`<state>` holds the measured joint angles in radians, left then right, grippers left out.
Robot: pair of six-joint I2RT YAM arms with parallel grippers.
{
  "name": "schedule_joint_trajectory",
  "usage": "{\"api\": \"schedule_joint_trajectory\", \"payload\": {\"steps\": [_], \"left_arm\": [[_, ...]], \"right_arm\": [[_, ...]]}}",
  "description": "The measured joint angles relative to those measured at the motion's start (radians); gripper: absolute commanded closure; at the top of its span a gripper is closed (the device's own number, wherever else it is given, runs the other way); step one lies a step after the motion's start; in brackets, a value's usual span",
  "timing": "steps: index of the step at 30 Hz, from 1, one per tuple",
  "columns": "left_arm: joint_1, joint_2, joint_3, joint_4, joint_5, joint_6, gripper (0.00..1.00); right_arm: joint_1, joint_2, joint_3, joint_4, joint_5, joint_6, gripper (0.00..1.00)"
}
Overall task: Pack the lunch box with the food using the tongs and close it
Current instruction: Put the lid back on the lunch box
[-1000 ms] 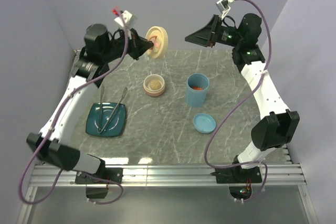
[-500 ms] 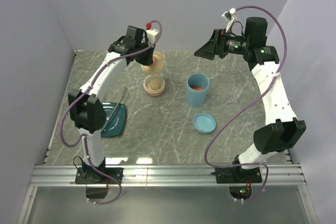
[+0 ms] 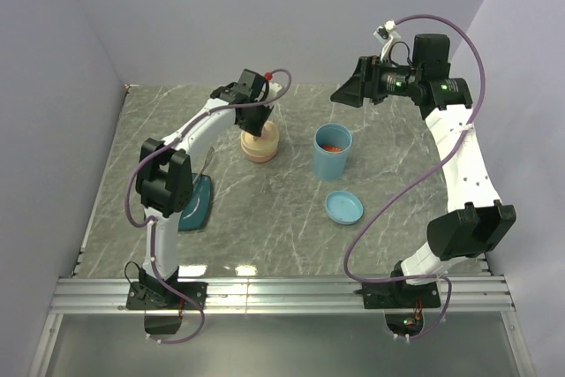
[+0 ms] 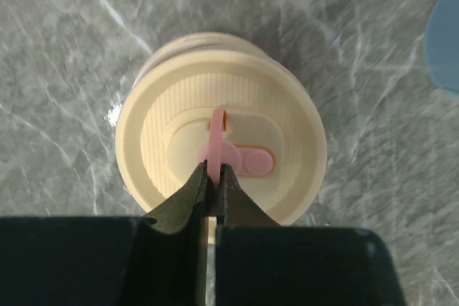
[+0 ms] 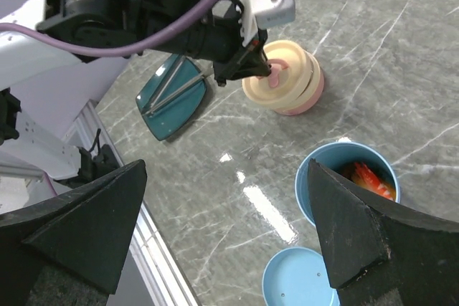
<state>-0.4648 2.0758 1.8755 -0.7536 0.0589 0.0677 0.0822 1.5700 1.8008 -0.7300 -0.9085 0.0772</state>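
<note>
My left gripper moves over the box's exposed rim [image 4: 206, 44] next, because the lid sits off-centre. Then it lowers and turns the lid before it lets go of its pink tab [image 4: 215, 150].
The lunch box [image 3: 259, 142] is a round cream and pink tub at the table's middle back. Its cream lid [image 4: 150, 134] lies on top of it, slightly off-centre. My left gripper [image 4: 213, 170] is shut on the lid's upright pink tab [image 4: 215, 150]; it hangs just over the box [image 5: 287, 84] in the right wrist view. My right gripper [image 5: 228, 166] is wide open and empty, held high at the back right [image 3: 349, 90]. Red-orange shrimp-like food [image 5: 369, 177] lies inside a blue cup [image 3: 333, 152]. The tongs [image 5: 172, 87] rest on the teal plate [image 5: 161, 116].
A blue round lid [image 3: 343, 207] lies flat in front of the blue cup. The teal plate [image 3: 201, 205] at the left is partly hidden by my left arm, which stretches across the table's left half. Walls stand close on the left, back and right.
My left arm has swung in from the back left, carrying the cream lid by its tab, and has lowered it onto the lunch box. The right arm has shifted only slightly.
</note>
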Motion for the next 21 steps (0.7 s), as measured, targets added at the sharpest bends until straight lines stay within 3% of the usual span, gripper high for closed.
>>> {"api": "schedule_joint_trajectory", "payload": {"steps": [10, 21], "left_arm": [[-0.02, 0.0, -0.067, 0.021, -0.076, -0.001, 1.0], [-0.023, 0.035, 0.006, 0.03, -0.108, 0.0, 1.0]], "right_arm": [[-0.01, 0.0, 0.0, 0.0, -0.002, 0.001, 0.0], [-0.011, 0.006, 0.0, -0.001, -0.014, 0.002, 0.0]]}}
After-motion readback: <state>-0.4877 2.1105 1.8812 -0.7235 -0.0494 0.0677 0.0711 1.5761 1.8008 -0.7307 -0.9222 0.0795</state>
